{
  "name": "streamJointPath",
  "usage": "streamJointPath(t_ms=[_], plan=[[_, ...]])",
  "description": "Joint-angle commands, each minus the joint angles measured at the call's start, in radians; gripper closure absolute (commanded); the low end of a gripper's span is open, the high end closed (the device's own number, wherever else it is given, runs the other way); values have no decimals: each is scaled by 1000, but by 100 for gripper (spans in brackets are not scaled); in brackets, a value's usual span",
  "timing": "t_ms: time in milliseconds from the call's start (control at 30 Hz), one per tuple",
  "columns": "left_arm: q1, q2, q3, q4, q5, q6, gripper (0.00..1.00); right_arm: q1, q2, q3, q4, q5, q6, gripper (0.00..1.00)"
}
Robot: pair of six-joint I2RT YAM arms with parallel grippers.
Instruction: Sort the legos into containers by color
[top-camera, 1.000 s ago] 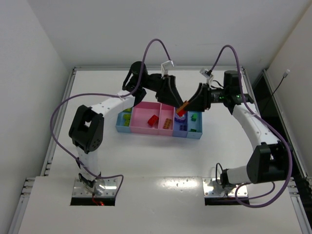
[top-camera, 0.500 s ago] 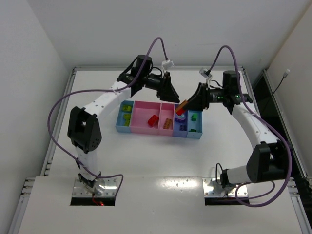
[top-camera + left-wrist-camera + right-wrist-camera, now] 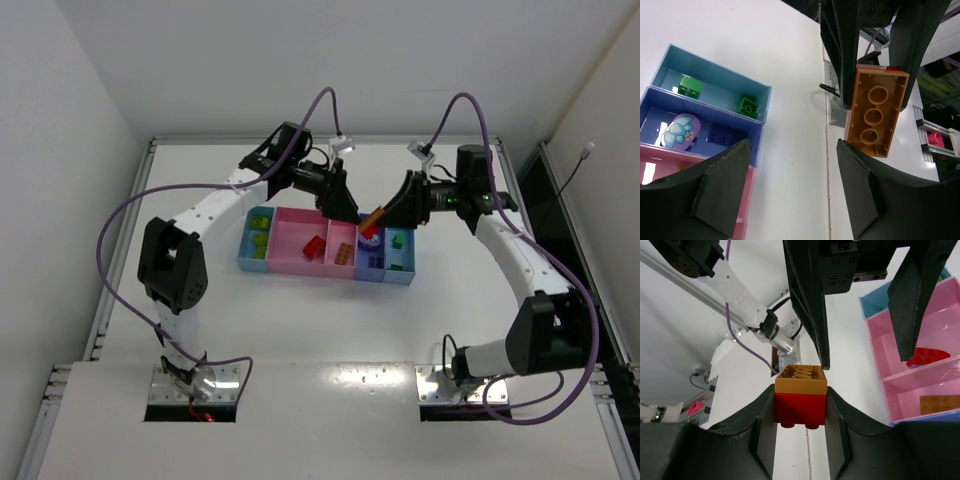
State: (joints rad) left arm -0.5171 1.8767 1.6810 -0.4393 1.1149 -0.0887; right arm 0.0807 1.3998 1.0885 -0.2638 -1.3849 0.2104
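I will next shift my left gripper toward the right in the left wrist view to straddle the orange brick (image 3: 371, 217) (image 3: 877, 113), because it sits beyond one open finger.
My right gripper (image 3: 800, 412) is shut on a red brick (image 3: 800, 409) with an orange brick (image 3: 801, 380) stuck on it, held above the periwinkle bin (image 3: 371, 268). The stack shows in the top view (image 3: 374, 219). My left gripper (image 3: 790, 187) is open and empty, facing the stack from the left. The orange brick's hollow underside (image 3: 875, 112) is just beyond its right finger (image 3: 865, 200). The left fingers (image 3: 810, 300) hang over the stack in the right wrist view. The row of bins (image 3: 300, 270) lies below both grippers.
The right light blue bin (image 3: 715, 70) holds two green bricks (image 3: 690, 85). The periwinkle bin holds a dark purple brick (image 3: 726, 134) and a rounded piece (image 3: 682, 131). The wide pink bin holds a red brick (image 3: 927, 356); the narrow pink bin holds an orange one (image 3: 940, 402).
My left arm has lowered its open gripper close to the stack. My right gripper has stayed almost still with the stack.
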Motion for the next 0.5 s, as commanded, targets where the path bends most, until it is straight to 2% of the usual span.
streamJointPath(t_ms=[0,233,467], plan=[[3,-62,-1,-1,79,20,23,-1,-25,24,49,-19,-19,100],[46,-71,17,42,108,-14,19,-1,-25,24,40,-19,-19,100],[46,-123,-10,180,161,-167,17,10,-2,53,40,-9,-19,100]])
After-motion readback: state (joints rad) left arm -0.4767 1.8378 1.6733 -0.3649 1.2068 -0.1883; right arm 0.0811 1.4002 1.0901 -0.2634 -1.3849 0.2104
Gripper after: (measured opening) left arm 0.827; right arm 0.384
